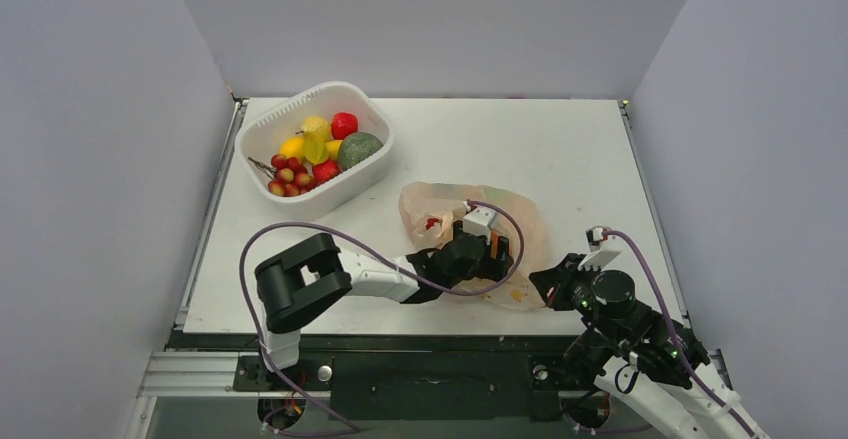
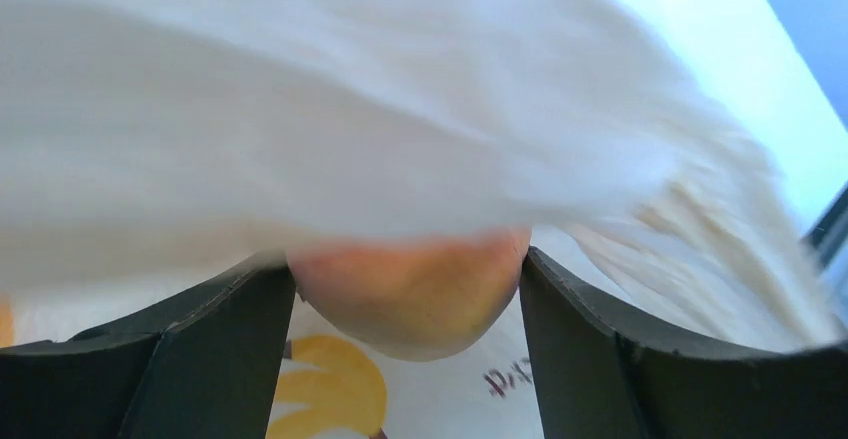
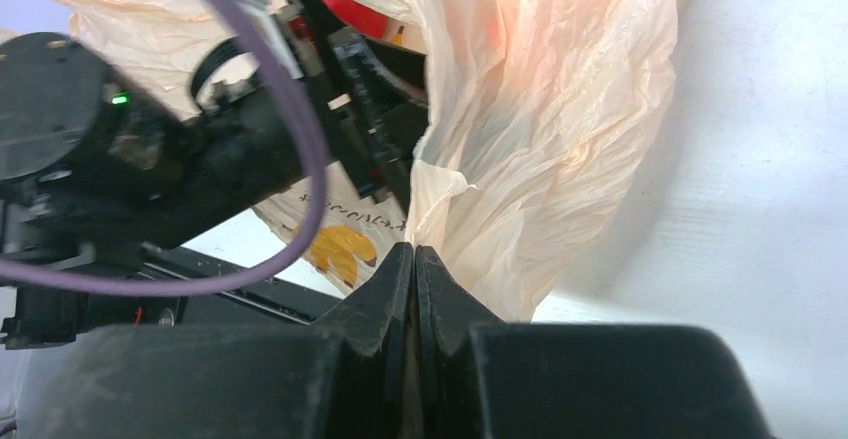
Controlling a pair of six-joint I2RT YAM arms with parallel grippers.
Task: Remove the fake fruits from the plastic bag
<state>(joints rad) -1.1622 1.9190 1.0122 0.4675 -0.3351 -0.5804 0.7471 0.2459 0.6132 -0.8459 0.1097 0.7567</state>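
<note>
My left gripper will rise from the bag (image 1: 520, 221), then move outward over the basket's near end (image 1: 306, 188) to release, because that end is to its left in the top view.
The pale peach plastic bag (image 1: 520, 221) lies crumpled at the table's middle front. My left gripper (image 1: 497, 251) reaches into its mouth. In the left wrist view its fingers (image 2: 405, 259) press on both sides of an orange-yellow fake fruit (image 2: 410, 299), under the bag's film (image 2: 400, 109). My right gripper (image 1: 546, 284) sits at the bag's near right edge. In the right wrist view it (image 3: 413, 254) is shut on a fold of the bag (image 3: 530, 129). A red fake fruit (image 1: 432, 224) shows through the bag's left part and in the right wrist view (image 3: 355, 14).
A white slotted basket (image 1: 372, 173) at the back left holds yellow, lime, red and small red fruits and a dull dark-green round fruit (image 1: 359, 149). Purple cables loop over both arms. Grey walls close in the left, right and far sides.
</note>
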